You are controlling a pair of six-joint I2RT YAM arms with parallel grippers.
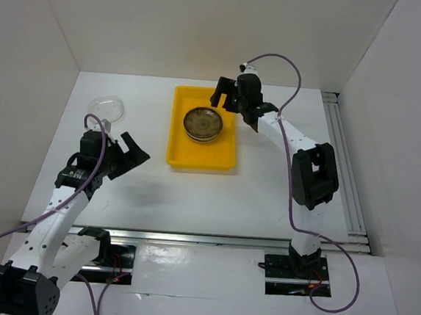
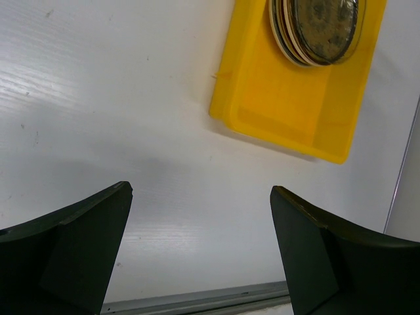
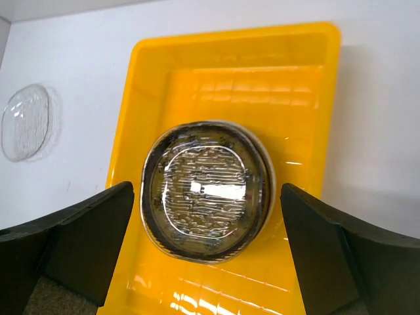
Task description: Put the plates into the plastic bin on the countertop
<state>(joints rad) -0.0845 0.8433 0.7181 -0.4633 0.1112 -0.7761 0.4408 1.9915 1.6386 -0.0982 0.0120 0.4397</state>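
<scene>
The lone clear plate is below, outward and left of my left gripper in the top view, so my left gripper should go down and outward next, onto the lone clear plate's near rim (image 1: 102,120).
The yellow plastic bin (image 1: 203,155) (image 2: 289,111) (image 3: 236,72) lies on the white countertop (image 1: 267,184). A stack of plates (image 1: 203,124) (image 2: 318,29) (image 3: 197,151) rests in its far half, a clear glassy one on top over a gold-brown one. Another clear plate (image 1: 107,106) (image 3: 26,121) lies on the countertop left of the bin. My right gripper (image 1: 234,109) (image 3: 207,187) hangs open over the stack with nothing between its fingers. My left gripper (image 1: 130,162) (image 2: 200,190) stands open and empty above bare countertop, left of the bin.
White walls close in the left, back and right sides. An aluminium rail (image 1: 346,169) runs along the right edge and another (image 1: 211,238) along the front by the arm bases.
</scene>
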